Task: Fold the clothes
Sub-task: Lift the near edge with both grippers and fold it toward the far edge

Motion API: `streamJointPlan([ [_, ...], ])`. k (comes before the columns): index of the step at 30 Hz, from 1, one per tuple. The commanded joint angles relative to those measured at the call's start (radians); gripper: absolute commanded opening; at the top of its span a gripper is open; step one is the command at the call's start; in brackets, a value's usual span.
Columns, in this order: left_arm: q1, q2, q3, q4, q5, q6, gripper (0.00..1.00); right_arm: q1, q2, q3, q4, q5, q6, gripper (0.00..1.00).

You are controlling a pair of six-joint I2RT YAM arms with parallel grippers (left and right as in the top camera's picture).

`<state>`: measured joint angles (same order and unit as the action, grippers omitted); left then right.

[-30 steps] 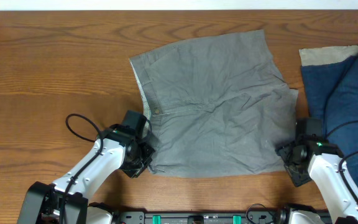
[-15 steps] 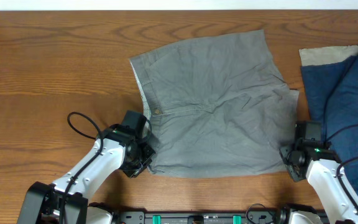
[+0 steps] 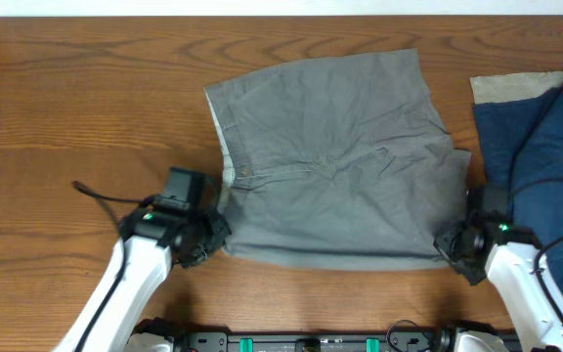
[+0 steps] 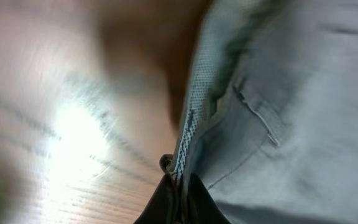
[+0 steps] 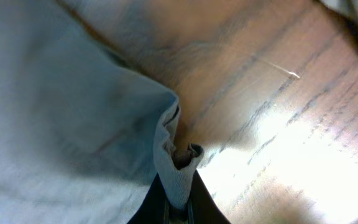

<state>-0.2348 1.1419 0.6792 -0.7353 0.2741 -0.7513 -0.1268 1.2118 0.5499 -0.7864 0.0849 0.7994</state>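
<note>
My left gripper should next lift the waistband edge it is holding outward to the far waistband corner (image 3: 212, 93), lower it there and let it go, because the shorts (image 3: 335, 166) are still spread out.
The clothes, a pair of wrinkled grey shorts (image 3: 335, 166), lie spread across the middle of the wooden table. At their near left corner my left gripper (image 3: 215, 235) is shut on the waistband edge, and the left wrist view shows the patterned lining (image 4: 185, 143) pinched between the dark fingers (image 4: 160, 202). My right gripper (image 3: 448, 244) is shut on the near right hem corner. In the right wrist view a bunched fold of grey cloth (image 5: 178, 168) stands up out of the closed jaws. The near edge of the shorts is lifted slightly off the table.
A dark blue garment (image 3: 545, 147) lies over a pale cloth (image 3: 501, 90) at the right edge, close beside my right arm. Bare wooden table (image 3: 86, 108) stretches to the left and behind the shorts. The near table edge runs just behind both arm bases.
The right gripper closed on the hem corner. The left arm swung left and slightly away from me with the waistband, and the near edge of the shorts shifted up and away from the table's front.
</note>
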Motion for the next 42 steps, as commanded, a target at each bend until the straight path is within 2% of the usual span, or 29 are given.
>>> streamJointPlan([
  [1, 0.014, -0.114, 0.072, -0.014, -0.051, 0.241, 0.06, -0.006, -0.005, 0.142, -0.035, -0.008, -0.191, 0.01],
  [4, 0.014, -0.191, 0.117, -0.044, -0.051, 0.321, 0.06, -0.006, -0.006, 0.253, -0.083, -0.022, -0.307, 0.01],
  [7, 0.014, -0.24, 0.153, -0.071, -0.051, 0.329, 0.06, -0.006, -0.007, 0.368, -0.152, -0.021, -0.366, 0.01],
  [15, 0.015, -0.258, 0.307, -0.293, -0.058, 0.354, 0.06, -0.019, -0.008, 0.677, -0.383, 0.016, -0.375, 0.01],
  [21, 0.016, -0.254, 0.402, -0.421, -0.059, 0.385, 0.06, -0.027, -0.008, 0.821, -0.449, 0.014, -0.428, 0.01],
  [25, 0.016, -0.243, 0.405, -0.423, -0.119, 0.36, 0.06, -0.024, -0.007, 0.856, -0.366, -0.018, -0.442, 0.01],
  [28, 0.016, -0.204, 0.405, -0.396, -0.203, 0.272, 0.06, -0.01, 0.014, 0.856, -0.276, -0.076, -0.456, 0.01],
  [34, 0.016, -0.075, 0.405, -0.348, -0.208, 0.047, 0.06, 0.026, 0.142, 0.856, -0.161, -0.114, -0.452, 0.01],
  [42, 0.028, 0.089, 0.405, -0.134, -0.359, -0.104, 0.06, 0.094, 0.346, 0.856, 0.112, -0.172, -0.456, 0.01],
])
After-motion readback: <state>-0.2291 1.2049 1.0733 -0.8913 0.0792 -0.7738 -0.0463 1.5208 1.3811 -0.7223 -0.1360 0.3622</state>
